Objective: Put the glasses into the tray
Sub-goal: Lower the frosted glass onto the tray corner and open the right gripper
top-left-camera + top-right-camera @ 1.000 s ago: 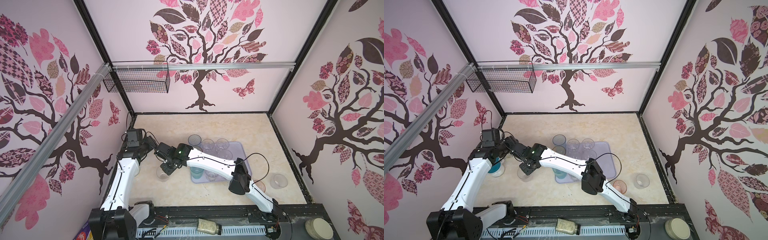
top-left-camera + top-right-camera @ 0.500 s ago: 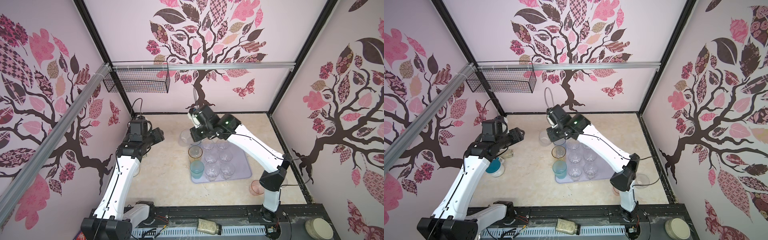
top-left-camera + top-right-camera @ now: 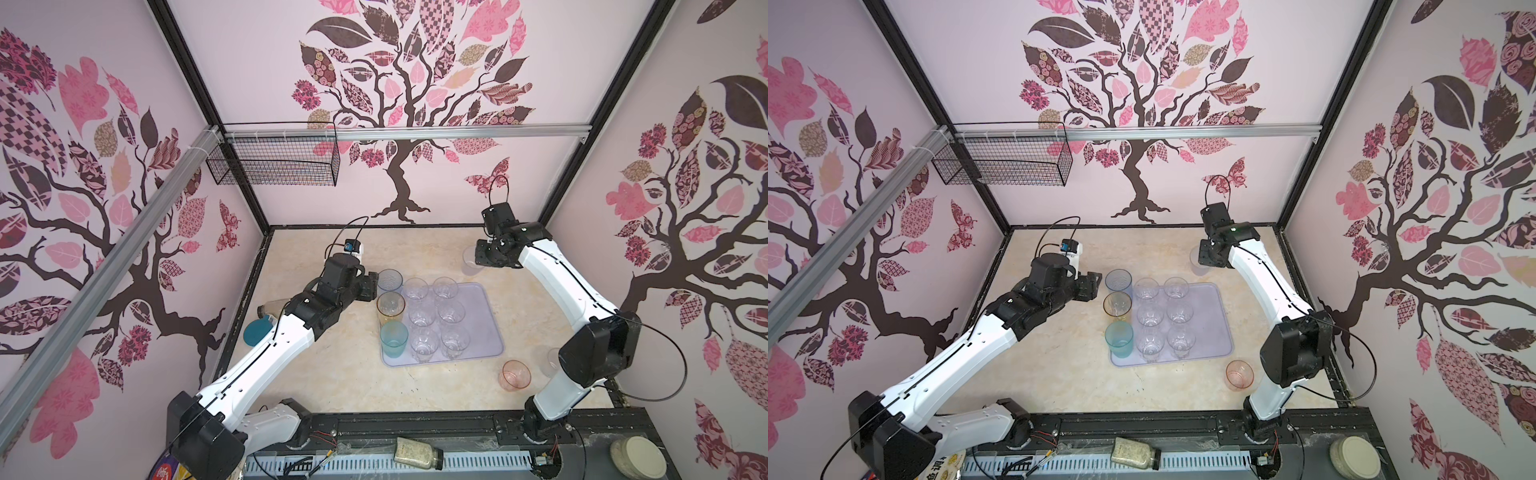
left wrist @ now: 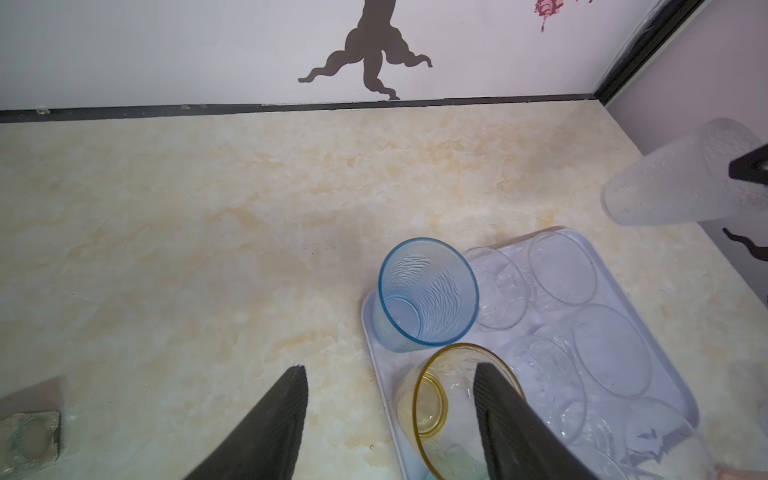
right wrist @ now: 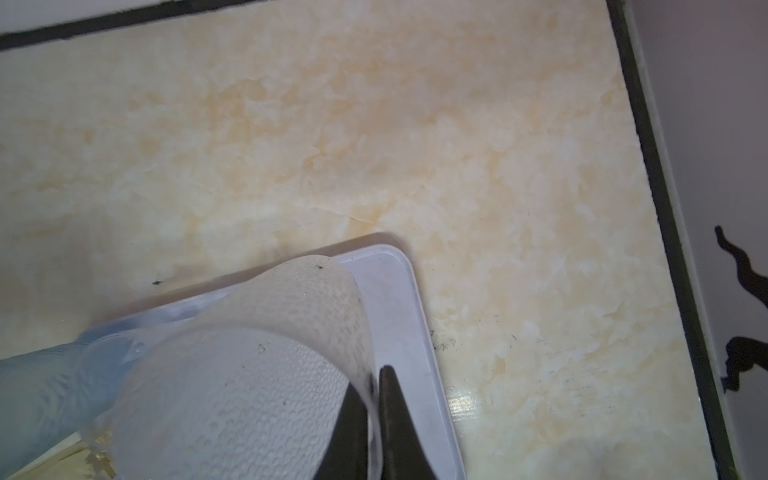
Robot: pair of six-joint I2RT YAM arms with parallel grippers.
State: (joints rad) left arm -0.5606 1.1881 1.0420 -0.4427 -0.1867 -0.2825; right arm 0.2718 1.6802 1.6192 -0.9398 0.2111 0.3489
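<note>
My right gripper will next go down toward the tray's empty far corner [image 3: 471, 294] [image 5: 380, 294] and let go of the frosted clear glass there, as that corner still has room beside the clear glasses.
The lavender tray [image 3: 490, 328] [image 3: 1219, 328] holds several short clear glasses and, along its left edge, a blue-grey glass [image 3: 390, 281], an amber glass [image 3: 390, 305] and a teal glass [image 3: 394, 338]. My left gripper [image 3: 368, 286] [image 4: 390, 374] is open just left of the amber glass [image 4: 440, 399], one finger over its rim. My right gripper [image 3: 478, 257] [image 5: 374, 382] is shut on the wall of a frosted clear glass [image 3: 471, 259] [image 5: 257, 374], held in the air past the tray's back right corner. A pink glass [image 3: 515, 374] stands on the table right of the tray.
A teal-lidded jar [image 3: 257, 330] and a bottle lying on its side [image 3: 272, 306] sit by the left wall. Another clear glass [image 3: 552, 361] shows partly behind the right arm. A wire basket [image 3: 274, 162] hangs at the back left. A capped bottle [image 3: 417, 457] lies on the front rail.
The right arm has swung from over the tray's back left corner to the back right, still carrying a glass. The left gripper has moved in to the tray's left edge.
</note>
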